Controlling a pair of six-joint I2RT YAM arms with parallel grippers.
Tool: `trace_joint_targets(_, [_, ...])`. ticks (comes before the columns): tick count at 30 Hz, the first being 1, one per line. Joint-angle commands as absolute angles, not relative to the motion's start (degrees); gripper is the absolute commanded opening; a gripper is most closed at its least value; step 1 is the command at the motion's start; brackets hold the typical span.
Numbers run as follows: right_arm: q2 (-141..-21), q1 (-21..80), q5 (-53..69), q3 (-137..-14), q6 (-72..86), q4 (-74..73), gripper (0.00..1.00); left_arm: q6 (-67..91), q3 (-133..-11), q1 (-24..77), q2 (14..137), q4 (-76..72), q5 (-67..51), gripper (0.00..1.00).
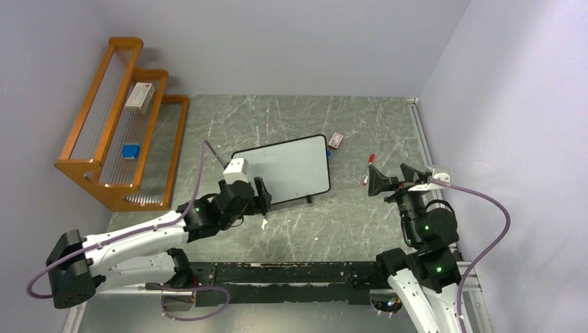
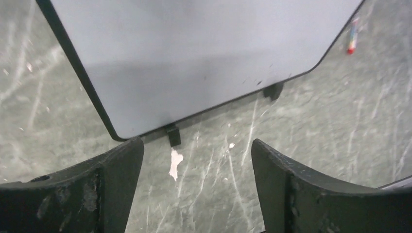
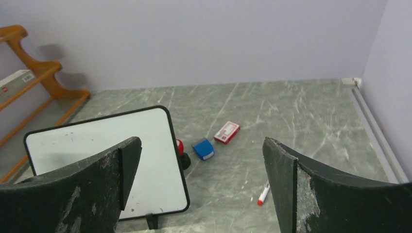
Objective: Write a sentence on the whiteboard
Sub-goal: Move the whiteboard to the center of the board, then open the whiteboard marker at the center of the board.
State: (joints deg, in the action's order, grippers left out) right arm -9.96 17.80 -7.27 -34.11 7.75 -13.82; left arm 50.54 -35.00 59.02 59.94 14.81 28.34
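Observation:
Next, my right gripper turns downward and lowers outward onto the marker's white body [image 1: 368,171] beside the red cap, because the marker lies flat on the tabletop.
The whiteboard [image 1: 288,168] lies tilted on the grey table, blank, with a thin black frame and two black feet at its near edge. It fills the top of the left wrist view [image 2: 194,58] and shows at the left in the right wrist view [image 3: 104,150]. A white marker with a red cap [image 1: 367,171] lies right of the board, also in the right wrist view [image 3: 263,193]. My left gripper [image 1: 262,196] is open and empty just off the board's near left corner. My right gripper [image 1: 392,177] is open and empty, just right of the marker.
A small red and white box [image 1: 336,140] and a blue eraser [image 3: 203,149] lie beyond the board's far right corner, with a red and black object [image 3: 181,153] beside the board. A wooden rack [image 1: 121,121] stands at the left, holding a box and a blue item.

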Motion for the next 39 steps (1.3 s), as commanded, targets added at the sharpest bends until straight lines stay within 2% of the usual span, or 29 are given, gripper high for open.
trace_joint_targets(1, [-14.26,18.31,-12.79,-36.83,11.99,-17.08,1.00,41.26,-40.92,58.41,54.78,21.56,33.49,0.88])
trace_joint_targets(4, [-19.47,18.32,-14.17,-38.64,14.53,-19.91,1.00,33.28,-43.77,53.76,53.35,21.17,28.04,0.89])
trace_joint_targets(10, [-28.99,18.27,-13.13,-42.38,18.37,-23.51,1.00,21.70,-46.79,38.26,51.69,18.43,12.16,0.90])
trace_joint_targets(17, [-43.05,18.13,-15.28,-46.48,19.42,-27.86,1.00,11.91,-51.37,27.00,52.63,18.34,3.79,0.94])
trace_joint_targets(25, [-60.76,15.53,-19.62,-48.93,19.36,-27.87,0.96,8.43,-47.79,24.61,46.26,15.31,8.48,0.97])
trace_joint_targets(29, [-68.39,11.27,-17.22,-49.27,18.37,-24.51,0.92,5.53,-43.70,25.25,40.86,12.46,6.03,0.97])
trace_joint_targets(34, [-76.86,6.81,-11.65,-51.78,17.82,-21.70,0.87,5.44,-41.88,28.94,39.40,11.77,11.29,0.98])
trace_joint_targets(39, [-84.15,2.84,-8.24,-53.47,16.45,-18.95,0.75,4.71,-42.86,30.34,38.98,13.87,10.56,0.98])
